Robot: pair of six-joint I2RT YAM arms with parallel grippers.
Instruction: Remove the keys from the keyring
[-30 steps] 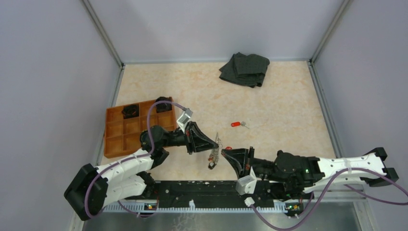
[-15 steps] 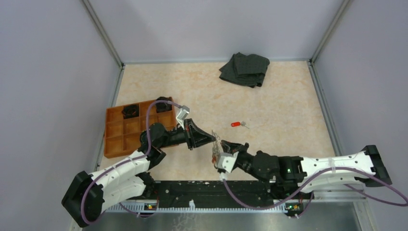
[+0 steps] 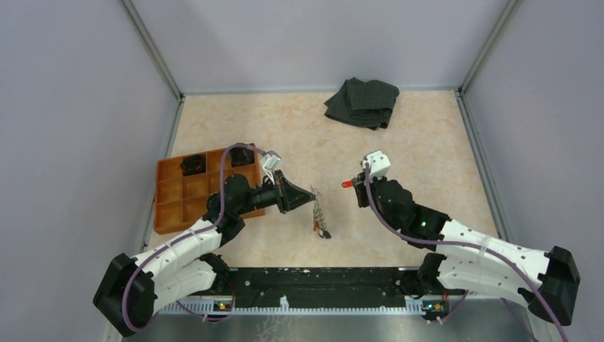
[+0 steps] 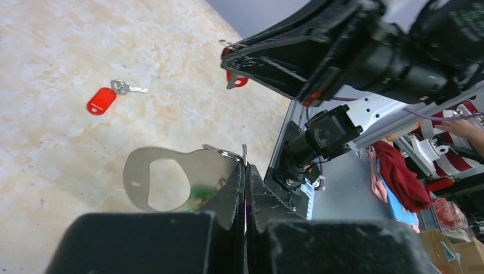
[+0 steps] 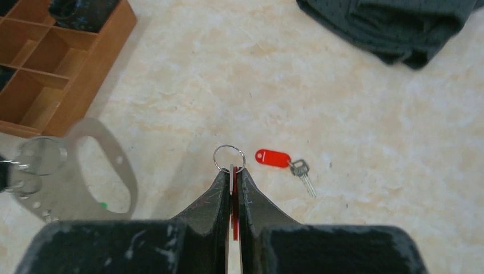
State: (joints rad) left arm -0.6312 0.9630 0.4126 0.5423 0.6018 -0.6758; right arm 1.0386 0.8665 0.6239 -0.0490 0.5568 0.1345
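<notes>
My right gripper next lowers the red-tagged key, already clear of the bundle, onto the bare table by the other loose red-tagged key below and releases it.
My left gripper is shut on the thin metal keyring, seen edge-on at its fingertips. A bundle of keys hangs from it above the table, with a flat silvery bottle-opener plate. My right gripper is shut on a silvery key and a red tag on a small split ring, well apart from the bundle; this key also shows in the left wrist view. Another key with a red tag lies on the table just beyond the right fingertips.
An orange gridded tray with black round objects in its far cells sits at the left. A dark folded cloth lies at the back. Metal rails edge the table.
My right arm pulled away from the bundle with the silvery key and red tag and swung from the near edge out to the table's middle right. My left gripper kept its hold and shifted slightly farther back.
</notes>
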